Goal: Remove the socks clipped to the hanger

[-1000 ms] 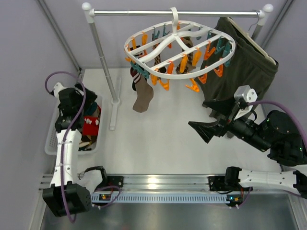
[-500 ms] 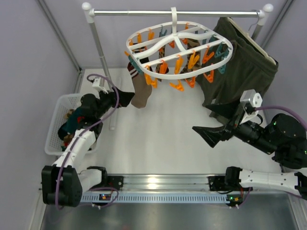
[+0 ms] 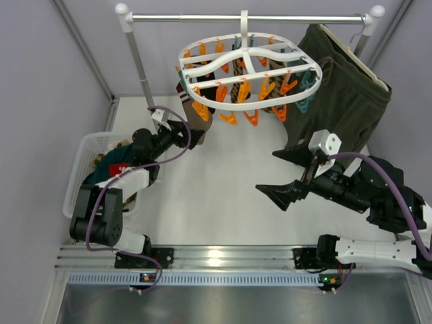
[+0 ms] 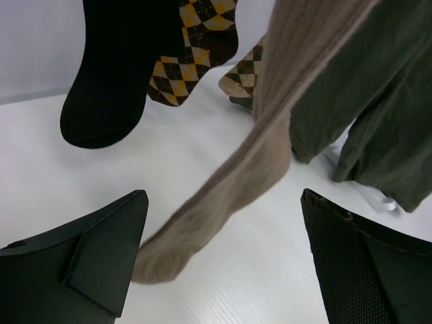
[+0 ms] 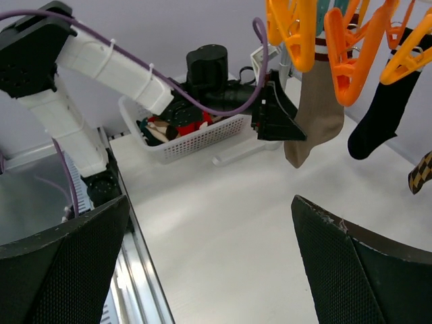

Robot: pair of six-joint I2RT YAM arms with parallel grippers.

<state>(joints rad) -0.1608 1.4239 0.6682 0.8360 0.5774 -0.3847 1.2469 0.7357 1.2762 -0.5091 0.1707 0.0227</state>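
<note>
My left gripper is open, with the brown sock's foot (image 3: 204, 128) (image 4: 226, 212) already hanging between its fingers. It will move slightly outward next and close, so the fingers pinch the foot from both sides.
The round white hanger (image 3: 251, 42) hangs from the rail by its hook, with orange and teal clips. A plain brown sock (image 3: 198, 116) hangs at its left side. My left gripper (image 3: 182, 133) is open, right beside that sock. In the left wrist view the brown sock (image 4: 229, 196) hangs between the open jaws (image 4: 223, 202), untouched. A black sock (image 4: 108, 74) and argyle socks (image 4: 196, 40) hang behind it. My right gripper (image 3: 284, 174) is open and empty, low and to the right of the hanger. The right wrist view (image 5: 209, 202) shows the brown sock (image 5: 312, 115) and black sock (image 5: 378, 121) under orange clips (image 5: 295, 27).
A white basket (image 3: 78, 177) at the left holds several socks; it also shows in the right wrist view (image 5: 196, 135). Dark green shorts (image 3: 344, 88) hang at the right of the rail (image 3: 202, 19). The rail's post (image 3: 143, 77) and foot stand next to the left gripper.
My left arm swung from over the basket to the brown sock, jaws open. The hanger swayed and turned. My right gripper shifted left, still open.
</note>
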